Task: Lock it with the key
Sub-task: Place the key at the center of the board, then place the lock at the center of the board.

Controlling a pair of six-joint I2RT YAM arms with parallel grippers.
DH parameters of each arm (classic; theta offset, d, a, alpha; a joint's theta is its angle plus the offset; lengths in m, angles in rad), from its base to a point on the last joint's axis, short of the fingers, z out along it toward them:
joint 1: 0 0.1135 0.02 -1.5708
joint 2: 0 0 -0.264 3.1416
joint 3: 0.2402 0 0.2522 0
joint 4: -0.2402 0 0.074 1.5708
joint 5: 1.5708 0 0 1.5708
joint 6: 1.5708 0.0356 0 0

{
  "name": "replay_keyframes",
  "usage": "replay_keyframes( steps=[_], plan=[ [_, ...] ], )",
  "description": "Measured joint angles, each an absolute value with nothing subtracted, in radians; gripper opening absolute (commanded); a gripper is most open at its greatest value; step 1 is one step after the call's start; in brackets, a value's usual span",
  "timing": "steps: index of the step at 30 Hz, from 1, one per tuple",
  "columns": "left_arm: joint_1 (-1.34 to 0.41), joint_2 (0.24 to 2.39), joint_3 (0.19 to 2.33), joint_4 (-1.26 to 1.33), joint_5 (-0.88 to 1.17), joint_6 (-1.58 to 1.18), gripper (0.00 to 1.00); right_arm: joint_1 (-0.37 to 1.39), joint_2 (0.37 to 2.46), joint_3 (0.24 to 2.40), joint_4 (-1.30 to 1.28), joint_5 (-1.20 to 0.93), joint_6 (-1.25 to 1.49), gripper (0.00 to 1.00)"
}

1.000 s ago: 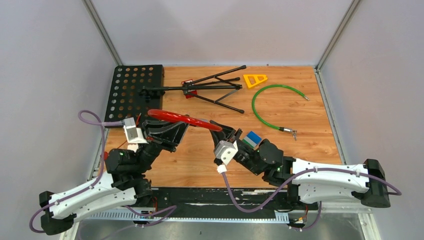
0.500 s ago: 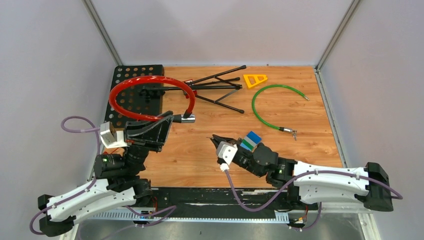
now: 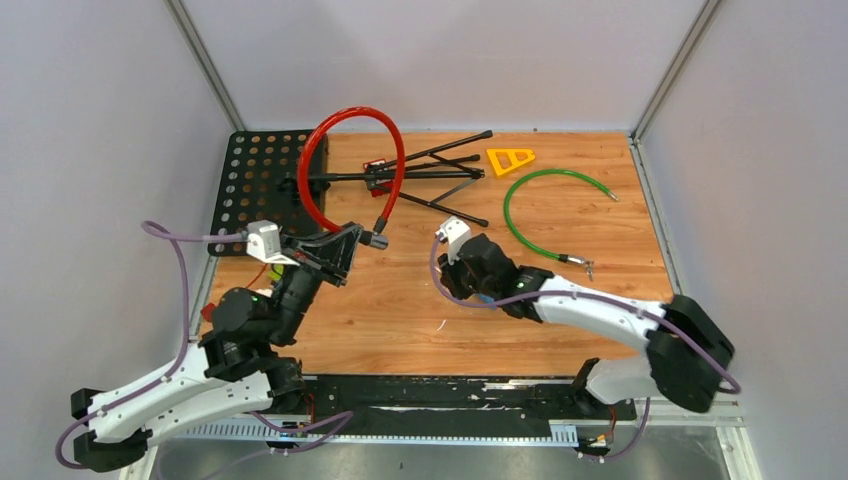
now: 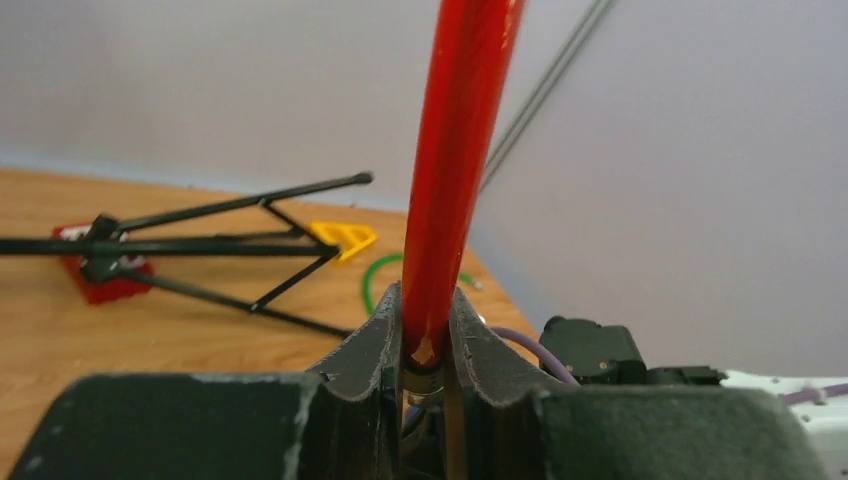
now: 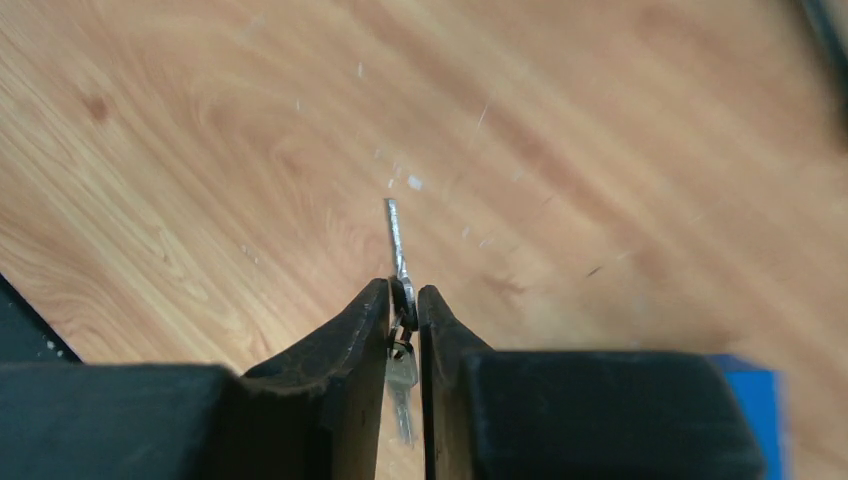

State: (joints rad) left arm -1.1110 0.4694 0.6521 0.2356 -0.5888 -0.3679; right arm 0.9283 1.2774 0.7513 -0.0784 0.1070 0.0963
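Observation:
My left gripper descends next, tips its fingers down, sets the red cable lock (image 3: 350,118) on the clear, bare wood tabletop between the arms and releases it.
My left gripper (image 3: 347,243) is shut on a red cable lock (image 3: 350,118), whose loop stands upright above the table; its metal end (image 3: 378,240) hangs just right of the fingers. In the left wrist view the jaws (image 4: 425,320) clamp the red cable (image 4: 460,150) just above a metal collar. My right gripper (image 3: 468,285) points down at the wooden table, right of the lock's end and apart from it. In the right wrist view it (image 5: 403,298) is shut on a small silver key (image 5: 396,240), blade pointing out past the fingertips; a second key hangs between the fingers.
A black perforated plate (image 3: 262,185) lies at the back left with a folded black stand (image 3: 420,175) across it. A yellow triangle (image 3: 510,160) and a green cable lock (image 3: 540,215) with keys lie at the back right. Grey walls enclose three sides.
My left gripper has turned the red loop from lying flat to standing upright. My right arm has swung forward and tipped its gripper down toward the table, away from the lock.

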Motion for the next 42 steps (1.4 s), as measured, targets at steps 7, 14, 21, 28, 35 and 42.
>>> replay_keyframes(
  steps=[7,14,21,28,35,42],
  plan=[
    [-1.111,0.489,0.527,0.093,-0.707,-0.474,0.0,0.899,1.506,0.825,-0.239,-0.027,0.271,0.64],
    [-1.065,0.544,0.427,0.041,-0.706,-0.574,0.0,0.851,1.349,0.839,-0.331,0.065,0.335,0.66],
    [-0.945,0.715,0.262,0.169,-0.537,-0.719,0.11,0.826,1.111,0.805,-0.363,0.137,0.365,0.67],
    [-0.905,0.762,0.249,0.127,-0.505,-0.692,0.7,0.818,1.009,0.741,-0.42,0.221,0.392,0.75],
    [-0.886,0.688,0.309,0.068,-0.545,-0.641,0.94,0.707,1.027,0.735,-0.456,0.267,0.41,0.74],
    [-0.886,0.652,0.308,-0.006,-0.543,-0.64,0.99,0.505,1.222,0.847,-0.474,0.259,0.387,0.71]
  ],
)
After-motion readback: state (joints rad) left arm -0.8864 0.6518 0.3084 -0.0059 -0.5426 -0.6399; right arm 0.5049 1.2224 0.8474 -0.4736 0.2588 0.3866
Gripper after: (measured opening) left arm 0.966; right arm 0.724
